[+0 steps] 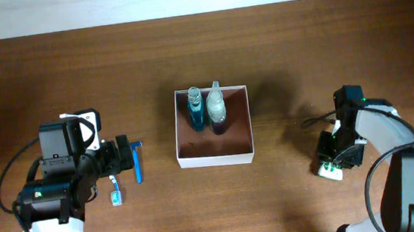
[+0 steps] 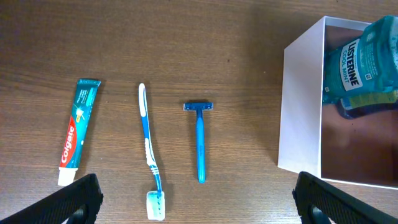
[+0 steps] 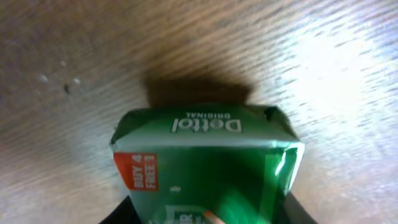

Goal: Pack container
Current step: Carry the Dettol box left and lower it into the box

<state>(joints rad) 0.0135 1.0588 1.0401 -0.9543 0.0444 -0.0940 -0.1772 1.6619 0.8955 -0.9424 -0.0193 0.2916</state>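
Note:
I will raise my right gripper, move it outward and to the left in the overhead view and release there, since the container's far corner beside the clear bottle is empty.
The container point(image 1: 216, 158) is a square white-walled box with a reddish-brown floor at the table's middle. Its wall also shows in the left wrist view point(image 2: 301, 106). Inside stand a blue Listerine bottle point(image 1: 196, 109) point(image 2: 357, 62) and a clear bottle point(image 1: 216, 107). My left gripper point(image 1: 123, 153) point(image 2: 199, 211) is open and empty above a blue razor point(image 2: 200, 143), a blue toothbrush point(image 2: 149, 155) and a Colgate toothpaste tube point(image 2: 76, 130). My right gripper point(image 1: 334, 153) point(image 3: 205, 214) is shut on a green Dettol soap packet point(image 3: 205, 155) point(image 1: 329, 169), right of the container.
The razor point(image 1: 136, 167) and toothbrush point(image 1: 115, 193) lie on the brown wooden table left of the container. The toothpaste is hidden under the left arm in the overhead view. The table's far edge runs along the top.

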